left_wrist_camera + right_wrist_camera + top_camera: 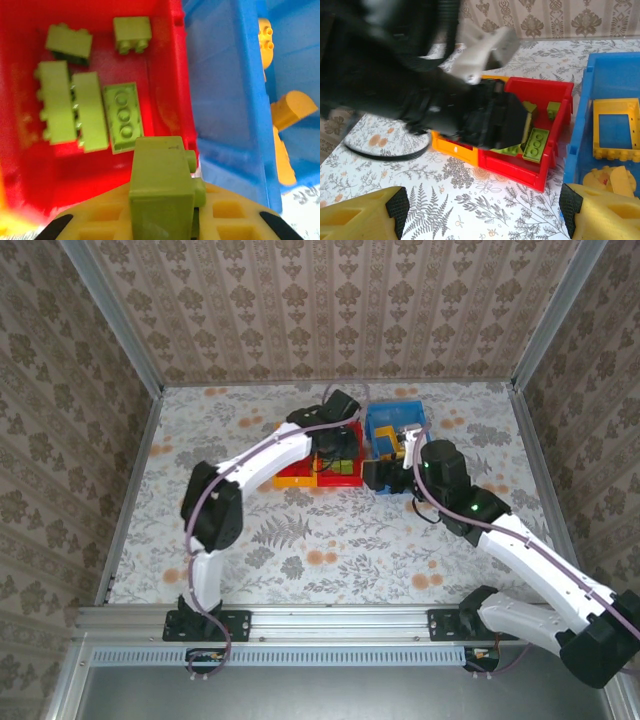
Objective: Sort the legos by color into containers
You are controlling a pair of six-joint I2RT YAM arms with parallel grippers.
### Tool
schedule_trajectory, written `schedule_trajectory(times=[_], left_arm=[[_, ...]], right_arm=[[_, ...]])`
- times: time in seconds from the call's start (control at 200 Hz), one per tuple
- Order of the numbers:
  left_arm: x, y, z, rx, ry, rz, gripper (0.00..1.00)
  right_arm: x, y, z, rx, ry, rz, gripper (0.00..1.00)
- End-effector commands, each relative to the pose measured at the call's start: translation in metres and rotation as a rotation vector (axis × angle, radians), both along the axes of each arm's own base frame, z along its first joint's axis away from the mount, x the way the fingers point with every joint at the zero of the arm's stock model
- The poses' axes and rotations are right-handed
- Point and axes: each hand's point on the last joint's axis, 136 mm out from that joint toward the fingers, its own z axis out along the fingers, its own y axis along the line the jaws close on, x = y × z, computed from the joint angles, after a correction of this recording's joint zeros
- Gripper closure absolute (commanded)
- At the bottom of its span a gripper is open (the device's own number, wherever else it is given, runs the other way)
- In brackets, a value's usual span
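My left gripper carries the lime green brick down into the red bin next, beside the upturned lime brick, before I release it.
My left gripper is shut on a lime green brick and holds it over the red bin. Several lime bricks lie in that bin. From above, the left gripper hovers over the red bin. My right gripper is open and empty, high over the table in front of the red bin; its fingertips stand far apart. The blue bin holds a yellow-orange frame and other yellow-orange pieces. The orange bin adjoins the red one.
The left arm's black wrist hides much of the red bin's inside in the right wrist view. In the top view the three bins cluster at the back centre, the blue bin at right and the orange bin at front left. Metal rails edge the table.
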Motion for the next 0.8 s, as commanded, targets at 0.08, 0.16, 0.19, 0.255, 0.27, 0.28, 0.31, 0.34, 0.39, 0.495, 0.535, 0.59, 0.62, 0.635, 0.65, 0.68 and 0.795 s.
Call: schedule_trajectory(times=[0.08,0.16,0.19,0.255,0.27,0.28,0.31,0.34,0.39,0.495,0.535,0.59,0.62,0.635,0.65,0.68,0.795], left_arm=[[0.017,-0.014,-0.016,0.044,0.009,-0.079,0.89],[0.021,-0.012,-0.026,0.070,0.022,-0.067,0.89],[0.022,-0.011,-0.029,0.078,0.026,-0.060,0.89],[0.021,-0.007,-0.033,0.089,0.031,-0.046,0.89],[0.021,-0.006,-0.034,0.091,0.031,-0.044,0.89],[0.021,-0.006,-0.034,0.092,0.030,-0.043,0.89],[0.021,-0.004,-0.035,0.092,0.032,-0.038,0.88],[0.020,-0.004,-0.035,0.089,0.030,-0.037,0.88],[0.020,-0.003,-0.036,0.087,0.031,-0.033,0.88],[0.017,-0.003,-0.038,0.089,0.039,-0.033,0.84],[0.017,-0.002,-0.038,0.093,0.040,-0.029,0.82],[0.017,0.000,-0.037,0.099,0.036,-0.022,0.79],[0.016,0.001,-0.037,0.097,0.036,-0.020,0.76],[0.017,0.001,-0.036,0.095,0.034,-0.018,0.74],[0.016,0.001,-0.035,0.092,0.032,-0.018,0.71],[0.016,0.001,-0.035,0.089,0.033,-0.017,0.66],[0.015,0.001,-0.032,0.082,0.031,-0.019,0.61]], right_arm=[[-0.011,-0.013,-0.006,0.006,0.033,-0.026,0.17],[-0.013,-0.013,-0.008,0.003,0.040,-0.018,0.17],[-0.014,-0.013,-0.008,0.001,0.042,-0.015,0.17],[-0.014,-0.014,-0.009,-0.001,0.045,-0.011,0.17],[-0.014,-0.014,-0.009,-0.001,0.046,-0.010,0.17],[-0.014,-0.014,-0.009,0.000,0.046,-0.010,0.17],[-0.014,-0.014,-0.011,-0.001,0.049,-0.010,0.17],[-0.014,-0.014,-0.011,0.000,0.048,-0.010,0.17],[-0.013,-0.013,-0.012,0.001,0.054,-0.007,0.17],[-0.012,-0.012,-0.015,0.005,0.064,-0.004,0.16],[-0.011,-0.011,-0.016,0.007,0.069,-0.003,0.16],[-0.011,-0.010,-0.016,0.011,0.071,-0.001,0.16],[-0.011,-0.010,-0.016,0.012,0.074,-0.001,0.16],[-0.011,-0.010,-0.016,0.013,0.074,-0.001,0.16],[-0.010,-0.010,-0.016,0.015,0.075,-0.002,0.16],[-0.010,-0.009,-0.017,0.015,0.079,-0.001,0.16],[-0.011,-0.009,-0.019,0.019,0.087,-0.001,0.16]])
